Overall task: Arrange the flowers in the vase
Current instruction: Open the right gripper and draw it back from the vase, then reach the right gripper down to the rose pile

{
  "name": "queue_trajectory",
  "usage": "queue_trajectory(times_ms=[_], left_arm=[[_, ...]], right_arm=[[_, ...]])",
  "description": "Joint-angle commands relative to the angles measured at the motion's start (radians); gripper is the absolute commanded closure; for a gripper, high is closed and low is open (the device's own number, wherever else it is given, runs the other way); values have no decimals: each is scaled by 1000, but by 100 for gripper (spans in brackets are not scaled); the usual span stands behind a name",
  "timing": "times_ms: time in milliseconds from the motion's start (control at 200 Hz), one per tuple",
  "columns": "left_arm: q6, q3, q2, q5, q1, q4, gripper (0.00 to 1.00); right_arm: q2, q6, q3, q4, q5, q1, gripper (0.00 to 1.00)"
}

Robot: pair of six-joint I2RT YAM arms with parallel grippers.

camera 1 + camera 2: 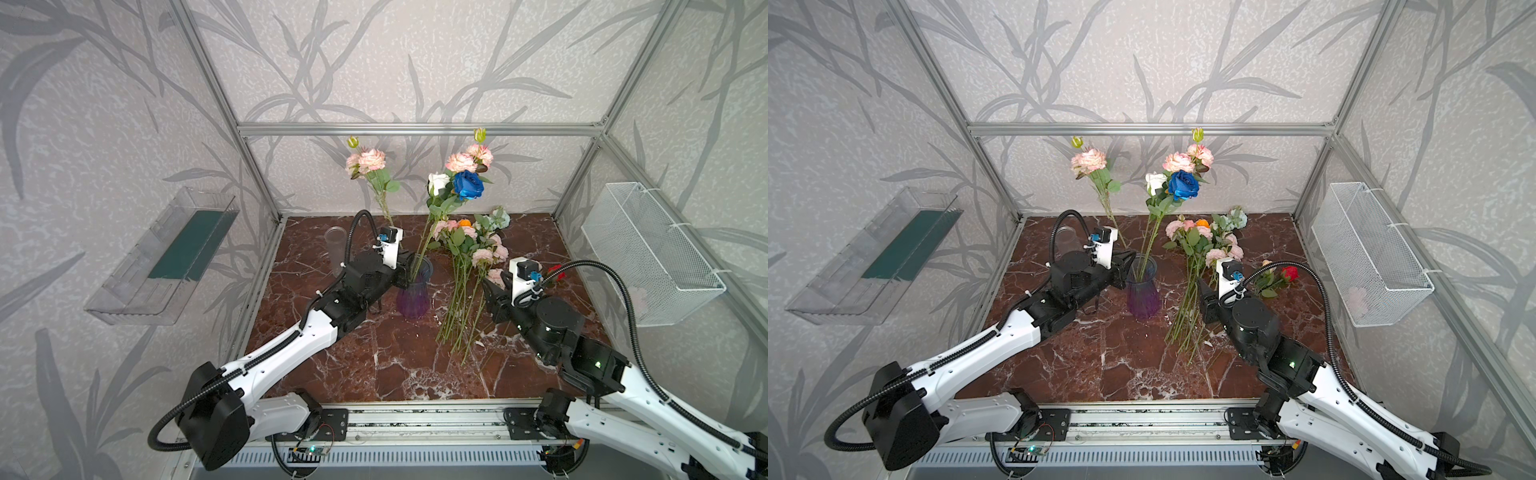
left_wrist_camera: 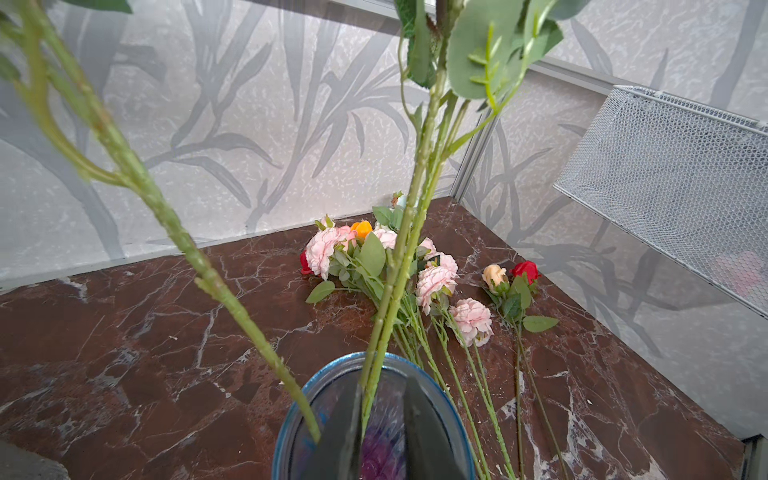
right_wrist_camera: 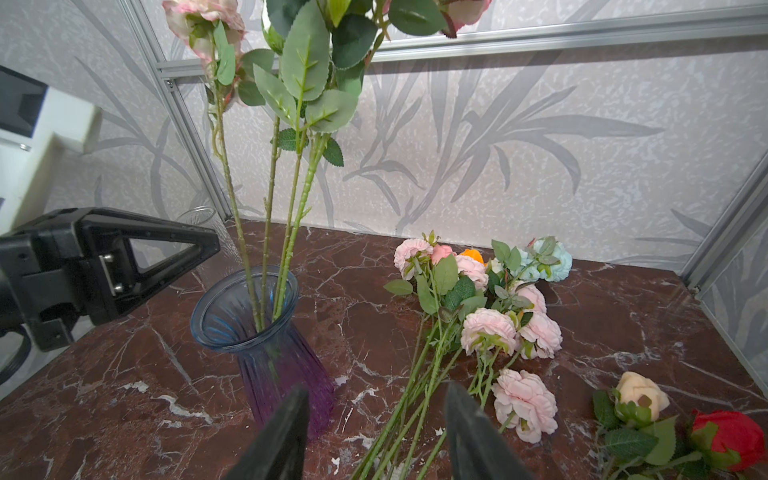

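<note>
The thick green stem (image 1: 478,318) (image 3: 436,449) at the pile's edge lies below the open fingers of my right gripper, so I will lower the gripper to that stem and close the fingers on it.
A blue-to-purple glass vase (image 1: 412,295) (image 3: 249,332) stands mid-table. It holds several upright flowers: a blue rose (image 1: 468,185), a white rose (image 1: 438,182), and frilly pink heads (image 1: 461,162); one pink stem (image 1: 371,160) leans left. My left gripper (image 1: 405,272) (image 2: 382,386) hovers over the vase mouth, open a little. The stems stand clear, beyond its fingertips. More flowers (image 1: 469,249) (image 3: 486,328) lie in a pile to the right of the vase. My right gripper (image 1: 490,291) (image 3: 376,390) is open high above their stems, holding nothing. A red rose (image 3: 727,432) and a cream rose (image 3: 642,395) lie further right.
A clear glass cup (image 1: 334,249) stands behind my left arm. A white wire basket (image 1: 652,249) hangs on the right wall and a clear plastic tray (image 1: 166,257) on the left wall. An aluminium frame encloses the marble tabletop (image 1: 374,365).
</note>
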Motion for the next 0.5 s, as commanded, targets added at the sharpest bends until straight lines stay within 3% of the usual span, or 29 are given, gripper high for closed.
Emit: queue_trajectory(times_ms=[0, 90, 190, 275, 380, 495], left_arm=[[0, 10, -44, 4, -10, -13, 79], [-16, 26, -81, -10, -19, -46, 78], [-46, 8, -150, -54, -28, -31, 71], [-89, -49, -220, -116, -29, 18, 54], [-133, -132, -297, -185, -29, 83, 20], [-185, -170, -354, -233, -29, 67, 11]], right_arm=[[12, 21, -8, -9, 6, -16, 47], [35, 89, -18, -48, -29, -78, 47], [76, 214, -52, -93, -211, -237, 48], [136, 302, -96, -89, -375, -379, 48], [253, 380, -128, -85, -532, -498, 49], [383, 453, -171, -43, -660, -560, 48]])
